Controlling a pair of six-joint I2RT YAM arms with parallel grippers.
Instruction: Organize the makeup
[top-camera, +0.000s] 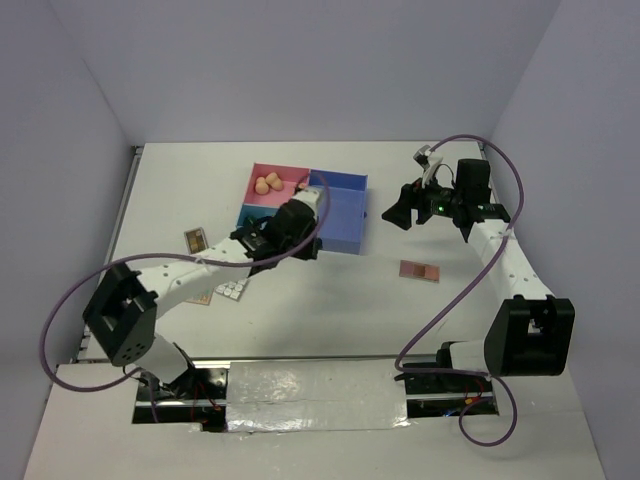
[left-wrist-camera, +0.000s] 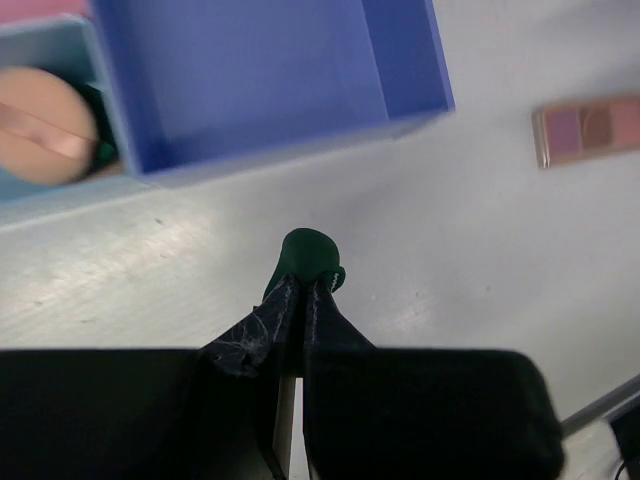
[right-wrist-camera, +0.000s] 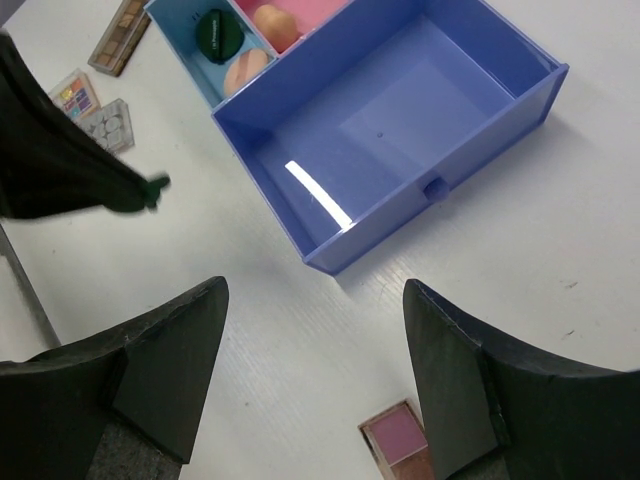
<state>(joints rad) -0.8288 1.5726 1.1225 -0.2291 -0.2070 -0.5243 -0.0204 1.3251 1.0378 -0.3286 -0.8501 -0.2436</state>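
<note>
I will move my left gripper sideways from the blue section and outward over the peach puff (left-wrist-camera: 44, 126), because another green puff is in the tray's light blue section.
My left gripper (left-wrist-camera: 303, 285) is shut on a small dark green puff (left-wrist-camera: 310, 252), held edge-on well above the table in front of the tray's blue compartment (left-wrist-camera: 260, 80). From above, that gripper (top-camera: 306, 252) sits at the tray's near wall. My right gripper (right-wrist-camera: 315, 290) hangs open and empty over the table to the right of the tray (top-camera: 345, 245). An eyeshadow palette (right-wrist-camera: 400, 445) lies below it. Peach sponges (top-camera: 268, 183) lie in the pink compartment. Another green puff (right-wrist-camera: 218, 30) and a peach puff (right-wrist-camera: 245, 70) lie in the light blue one.
More flat palettes (top-camera: 195, 240) (top-camera: 232, 289) lie on the table left of the tray, beside the left arm. The palette (top-camera: 419, 271) under the right gripper rests between tray and right arm. Purple cables loop off both arms.
</note>
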